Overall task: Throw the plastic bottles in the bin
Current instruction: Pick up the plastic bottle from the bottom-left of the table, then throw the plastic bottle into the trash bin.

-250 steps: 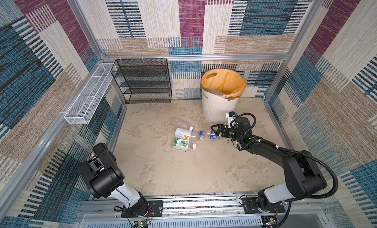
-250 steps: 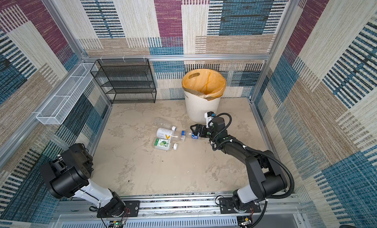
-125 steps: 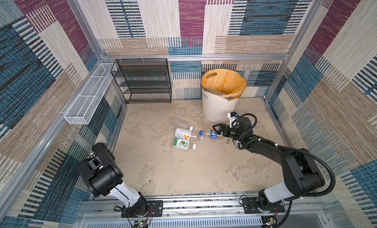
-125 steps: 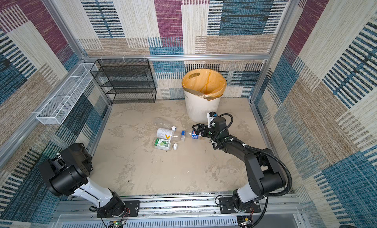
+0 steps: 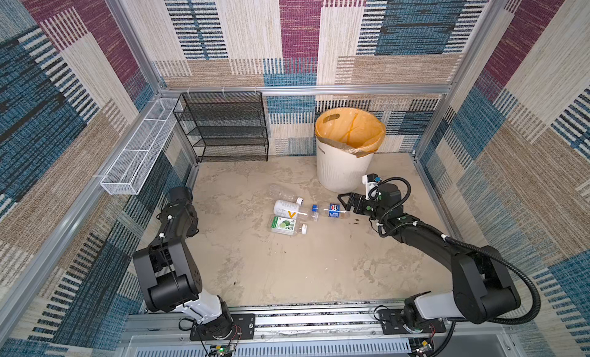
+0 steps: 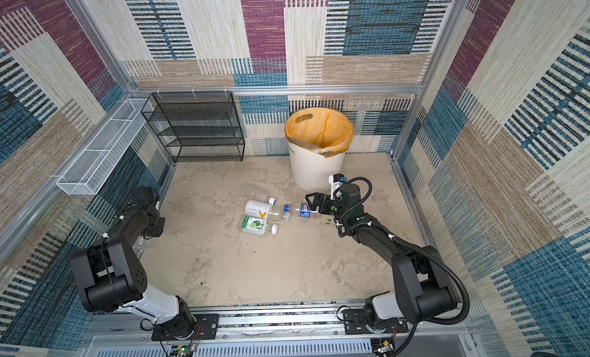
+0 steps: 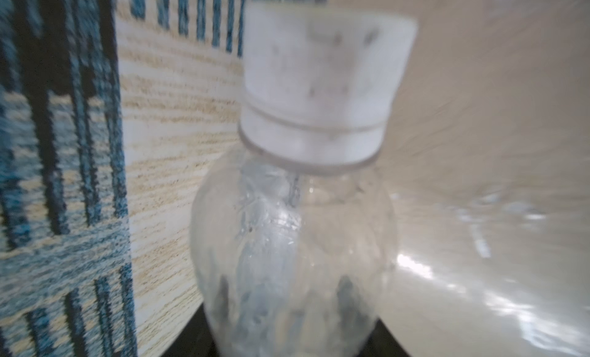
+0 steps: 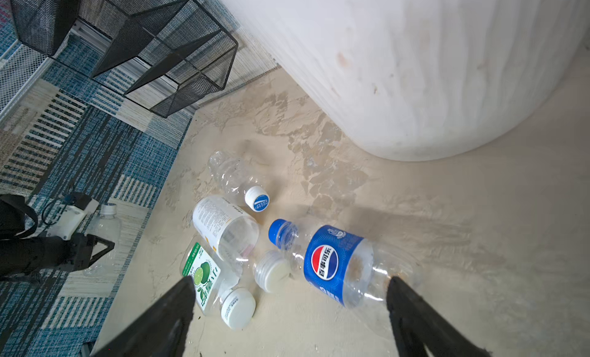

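Note:
My left gripper lifts from the wall next, swings outward and toward the bin, and releases the clear bottle while still well to the left of the bin, to toss it at the orange-lined opening [image 5: 351, 132], since that opening stands high above the table.
Several plastic bottles lie in a cluster mid-floor: a blue-label, blue-capped one [image 5: 332, 210] [image 8: 335, 262], a white-label one [image 5: 287, 209], a lime-label one [image 5: 285, 225] and a bare clear one [image 5: 281, 192]. My right gripper [image 5: 346, 202] [image 6: 314, 201] [image 8: 290, 285] is open, low at the blue-label bottle's base end, its fingers either side of that bottle. The white ribbed bin [image 5: 344, 170] with its orange liner stands just behind it. By the left wall my left gripper [image 7: 287, 301] [image 8: 92, 243] is shut on a clear white-capped bottle [image 7: 293, 231] [image 8: 107, 227].
A black mesh rack [image 5: 223, 128] stands at the back left. A white wire basket [image 5: 140, 148] hangs on the left wall, above my left arm [image 5: 172, 243]. Patterned walls close in the floor on three sides.
My left arm has stretched forward along the left wall and its gripper has carried the clear bottle along. The right gripper has edged slightly right, staying open.

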Controlling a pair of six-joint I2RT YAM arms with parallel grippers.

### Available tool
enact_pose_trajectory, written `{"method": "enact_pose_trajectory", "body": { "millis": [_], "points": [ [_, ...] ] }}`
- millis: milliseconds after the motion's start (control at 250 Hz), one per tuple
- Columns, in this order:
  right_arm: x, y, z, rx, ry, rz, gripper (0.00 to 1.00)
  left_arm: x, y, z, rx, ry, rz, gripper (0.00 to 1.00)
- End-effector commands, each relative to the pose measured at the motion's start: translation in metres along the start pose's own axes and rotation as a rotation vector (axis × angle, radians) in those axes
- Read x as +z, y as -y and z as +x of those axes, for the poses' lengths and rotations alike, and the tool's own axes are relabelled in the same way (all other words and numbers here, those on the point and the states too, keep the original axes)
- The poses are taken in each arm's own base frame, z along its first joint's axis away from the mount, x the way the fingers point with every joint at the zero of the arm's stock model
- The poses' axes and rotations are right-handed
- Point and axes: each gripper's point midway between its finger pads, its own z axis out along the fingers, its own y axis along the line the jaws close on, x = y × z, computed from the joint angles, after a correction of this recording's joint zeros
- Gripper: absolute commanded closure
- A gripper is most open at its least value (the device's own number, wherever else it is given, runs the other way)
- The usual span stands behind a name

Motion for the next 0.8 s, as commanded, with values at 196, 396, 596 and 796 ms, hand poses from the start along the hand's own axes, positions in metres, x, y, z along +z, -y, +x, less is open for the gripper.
{"method": "enact_pose_trajectory", "body": {
  "millis": [196, 396, 596, 796],
  "points": [
    [-0.022, 0.027, 0.004, -0.009, 0.008, 0.157, 0.06, -0.086, 0.113, -0.053, -0.225, 0.212, 0.55, 0.49],
    [-0.043, 0.043, 0.015, 0.031, 0.024, 0.247, 0.05, -0.15, 0.159, -0.083, -0.348, 0.377, 0.875, 0.5],
    [-0.05, 0.052, 0.028, 0.066, 0.009, 0.277, 0.05, -0.254, 0.147, -0.152, -0.482, 0.643, 1.15, 0.51],
    [-0.046, 0.039, 0.008, 0.061, 0.037, 0.241, 0.05, -0.45, 0.18, -0.248, -0.382, 0.956, 1.532, 0.45]
  ]
}}
